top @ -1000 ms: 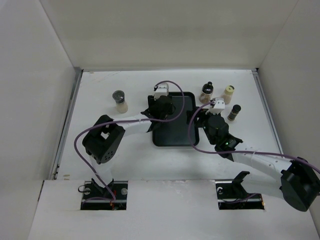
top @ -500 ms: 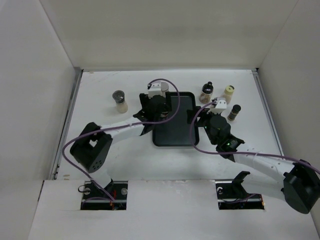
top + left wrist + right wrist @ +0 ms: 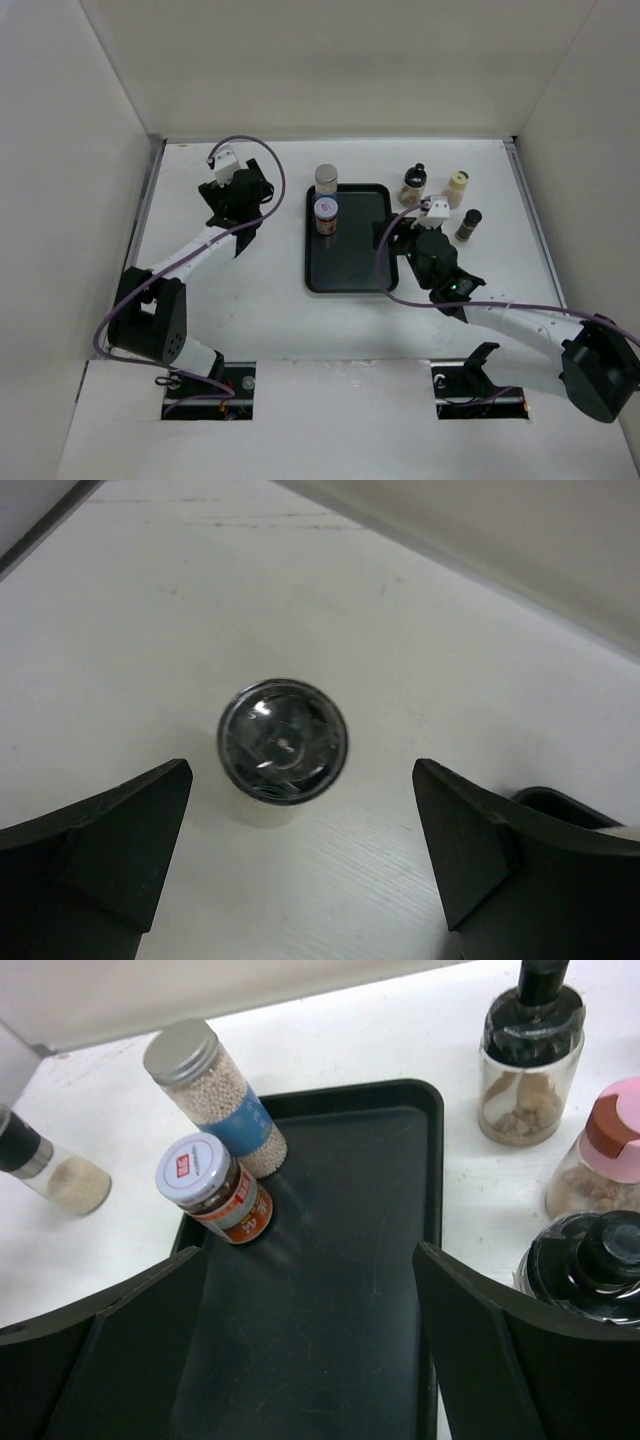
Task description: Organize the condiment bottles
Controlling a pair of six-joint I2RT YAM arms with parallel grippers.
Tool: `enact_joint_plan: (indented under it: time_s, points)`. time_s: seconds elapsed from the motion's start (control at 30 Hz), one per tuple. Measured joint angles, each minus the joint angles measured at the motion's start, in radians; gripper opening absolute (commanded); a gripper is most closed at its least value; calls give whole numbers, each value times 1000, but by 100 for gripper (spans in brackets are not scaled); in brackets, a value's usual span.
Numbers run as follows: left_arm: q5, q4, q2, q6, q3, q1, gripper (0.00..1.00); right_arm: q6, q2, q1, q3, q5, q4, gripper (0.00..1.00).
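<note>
My left gripper moves down next, fingers open, until they are on both sides of the bottle's dark glossy cap (image 3: 283, 743). Then it closes, because the bottle stands upright below with clear tabletop around it.
The black tray (image 3: 350, 262) holds two condiment bottles at its far left: a grey-capped one with white beads (image 3: 326, 179) (image 3: 215, 1095) and a white-lidded jar with an orange label (image 3: 326, 214) (image 3: 212, 1189). My left gripper (image 3: 240, 200) (image 3: 300, 805) hangs open left of the tray. A beige bottle with a dark glossy cap (image 3: 283, 743) stands just beyond its fingertips and is covered by the gripper in the top view. My right gripper (image 3: 405, 235) (image 3: 312, 1360) is open and empty over the tray's right side.
Right of the tray stand a black-capped clear bottle (image 3: 413, 185) (image 3: 532, 1060), a cream-capped one (image 3: 457, 187), a small dark one (image 3: 468, 223), a pink-capped one (image 3: 610, 1160) and a black-topped one (image 3: 592, 1258) beside my right finger. White walls enclose the table.
My left gripper opened, left the orange-label jar standing in the tray, and swung left to above the dark-capped bottle. The right arm barely moved.
</note>
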Motion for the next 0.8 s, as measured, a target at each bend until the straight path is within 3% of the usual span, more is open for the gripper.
enact_joint_plan:
  time_s: [0.4,0.47,0.57,0.63,0.7,0.8]
  points:
    - [79,-67,172,-31,98,106,90,-3,50,13,13,-5,-1,98]
    - [92,-68,209,-32,131,114,82,-3,53,13,14,-5,-1,98]
    - [107,-74,236,-34,153,119,59,-3,55,13,14,-5,-1,98]
    - [111,-81,237,-36,153,120,48,-3,55,13,14,-5,-2,98]
    - [113,-80,237,-39,151,119,41,-4,54,13,14,-5,-1,98]
    - [105,-61,209,-43,115,102,39,-4,54,13,14,-5,-2,98]
